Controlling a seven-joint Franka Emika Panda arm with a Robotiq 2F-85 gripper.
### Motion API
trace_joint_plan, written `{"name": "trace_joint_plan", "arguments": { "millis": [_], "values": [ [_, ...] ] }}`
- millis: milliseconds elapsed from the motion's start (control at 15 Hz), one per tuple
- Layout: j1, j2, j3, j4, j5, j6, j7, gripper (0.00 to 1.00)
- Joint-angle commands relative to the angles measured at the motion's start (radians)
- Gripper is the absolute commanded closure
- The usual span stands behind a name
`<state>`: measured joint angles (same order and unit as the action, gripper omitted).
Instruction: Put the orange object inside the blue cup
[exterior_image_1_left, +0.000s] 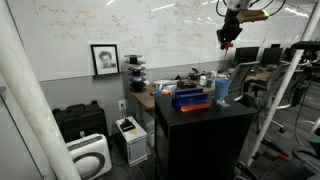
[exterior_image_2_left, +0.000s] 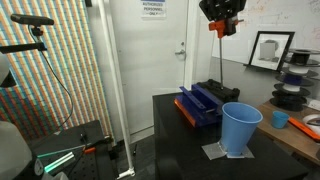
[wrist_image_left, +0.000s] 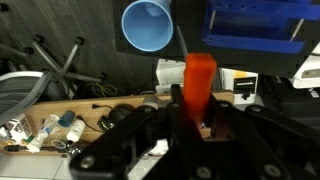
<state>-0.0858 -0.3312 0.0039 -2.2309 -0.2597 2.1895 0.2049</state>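
Note:
My gripper shifts over next, brings the orange object down inside, then releases it. The cup's opening (exterior_image_2_left: 243, 111) (wrist_image_left: 147, 25) lies up and to the left of it in the wrist view.
My gripper (exterior_image_2_left: 218, 27) hangs high above the black table, shut on the orange object (wrist_image_left: 199, 82), an orange-red handle with a long thin grey rod hanging down from it. The gripper also shows in an exterior view (exterior_image_1_left: 228, 42), up above the cup. The light-blue cup (exterior_image_2_left: 240, 128) stands upright near the table's front corner; it also shows in an exterior view (exterior_image_1_left: 222, 89). In the wrist view the cup's open mouth (wrist_image_left: 148, 25) lies up and to the left of the orange object.
A dark-blue rectangular box (exterior_image_2_left: 205, 102) on an orange base lies on the table behind the cup; it also shows in an exterior view (exterior_image_1_left: 190, 99). The black table (exterior_image_2_left: 185, 150) has edges close to the cup. Desks, chairs and cluttered shelves surround it.

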Motion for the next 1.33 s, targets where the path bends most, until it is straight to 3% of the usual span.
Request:
{"name": "trace_joint_plan", "arguments": {
  "millis": [0, 400, 667, 733, 867, 1267],
  "values": [
    [-0.041, 0.05, -0.021, -0.024, -0.046, 0.063, 0.013, 0.92],
    [-0.058, 0.221, -0.045, -0.024, -0.077, 0.207, 0.034, 0.92],
    [-0.048, 0.323, -0.069, -0.017, -0.034, 0.255, 0.011, 0.91],
    [-0.044, 0.332, -0.073, -0.017, -0.014, 0.247, -0.005, 0.55],
    [-0.037, 0.312, -0.075, -0.02, 0.018, 0.203, -0.035, 0.48],
    [0.001, 0.035, -0.063, -0.097, 0.107, 0.076, -0.232, 0.01]
  ]
}}
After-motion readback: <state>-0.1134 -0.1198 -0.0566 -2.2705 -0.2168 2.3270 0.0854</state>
